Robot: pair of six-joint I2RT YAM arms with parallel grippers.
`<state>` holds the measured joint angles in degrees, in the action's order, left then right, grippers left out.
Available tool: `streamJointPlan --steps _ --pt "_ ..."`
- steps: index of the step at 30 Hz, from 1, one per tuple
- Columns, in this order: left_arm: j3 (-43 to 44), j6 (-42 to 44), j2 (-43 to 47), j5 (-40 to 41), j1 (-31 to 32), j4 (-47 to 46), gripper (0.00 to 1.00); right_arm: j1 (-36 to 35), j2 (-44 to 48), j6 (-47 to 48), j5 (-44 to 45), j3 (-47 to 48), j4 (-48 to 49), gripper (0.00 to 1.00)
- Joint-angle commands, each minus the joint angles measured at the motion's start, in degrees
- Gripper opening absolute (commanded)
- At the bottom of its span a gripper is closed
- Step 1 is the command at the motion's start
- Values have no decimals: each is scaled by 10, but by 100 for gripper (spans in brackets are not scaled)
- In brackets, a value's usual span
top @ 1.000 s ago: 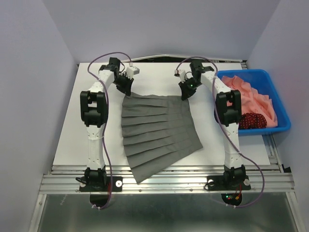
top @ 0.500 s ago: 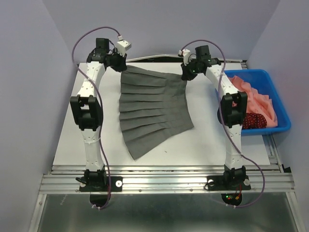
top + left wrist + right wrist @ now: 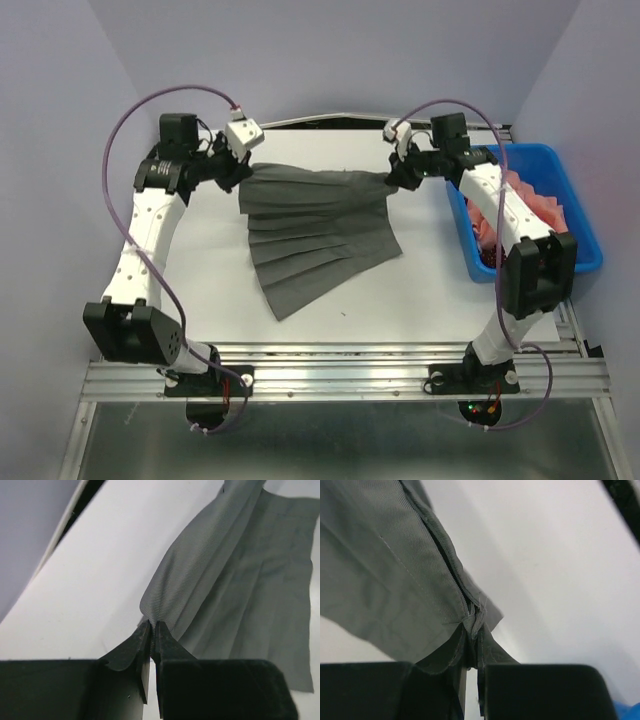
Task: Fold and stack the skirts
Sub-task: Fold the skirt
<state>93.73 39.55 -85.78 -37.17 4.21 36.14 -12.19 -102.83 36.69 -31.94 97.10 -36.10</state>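
Observation:
The skirt's pleated lower part lies spread out on the table, so my left gripper will next move back and down to the hem's near corner (image 3: 277, 308) (image 3: 304, 684) and let go there.
The dark grey skirt (image 3: 315, 235) hangs by its far edge between my two grippers, while its pleated lower part rests on the white table (image 3: 440, 290). My left gripper (image 3: 243, 172) is shut on the skirt's far left corner, and the cloth (image 3: 240, 580) fans out from the pinched jaws (image 3: 153, 626). On the far right corner my right gripper (image 3: 392, 180) is shut, with the seam bunched between its jaws (image 3: 472, 630) and the cloth (image 3: 380, 580) spreading to the left. A sliver of the dark red dotted skirt (image 3: 489, 257) shows in the bin, mostly hidden behind my right arm.
A blue bin (image 3: 580, 215) stands at the table's right edge with pink cloth (image 3: 520, 190) in it. My right arm reaches over the bin. Grey walls close in the back and both sides.
Both grippers have lifted the skirt's far edge off the table. Both arms' elbows have swung outward, and the skirt's near hem has slid farther from the front edge.

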Motion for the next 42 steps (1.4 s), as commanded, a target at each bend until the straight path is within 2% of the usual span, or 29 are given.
streamJointPlan --steps 1,6,10,11,12,13,16,17,23,28,30,32,34,36,42 --pt "-140 83 73 35 15 37 0 -9 68 65 16 -166 16 1" --pt "-365 88 176 86 104 -9 0 -53 160 102 59 -353 91 1" --pt "-473 50 197 130 153 -69 1 -83 168 88 110 -441 168 1" --pt "-485 42 196 144 170 -81 10 -91 160 78 123 -450 195 1" --pt "-499 36 192 148 176 -89 16 -91 155 70 129 -459 204 1" --pt "-503 33 189 147 179 -96 28 -91 144 65 135 -459 222 1" --pt "-514 30 185 151 193 -105 42 -91 134 53 147 -454 233 1" --pt "-515 29 186 152 196 -105 46 -91 134 50 148 -452 234 1" --pt "-482 34 215 130 200 -60 55 -91 166 27 137 -436 221 1" --pt "-417 18 225 112 200 -27 56 -91 215 8 105 -399 201 1" --pt "-390 5 210 97 200 -25 60 -91 222 10 85 -391 193 1" --pt "-347 -17 198 83 200 -38 71 -96 229 14 73 -392 184 1" --pt "-318 -32 173 61 204 -74 77 -96 231 15 66 -397 182 1" --pt "-301 -63 134 69 230 -99 79 -96 236 9 61 -405 189 2" --pt "-255 -166 20 55 305 -257 81 -96 244 -36 56 -430 230 4"
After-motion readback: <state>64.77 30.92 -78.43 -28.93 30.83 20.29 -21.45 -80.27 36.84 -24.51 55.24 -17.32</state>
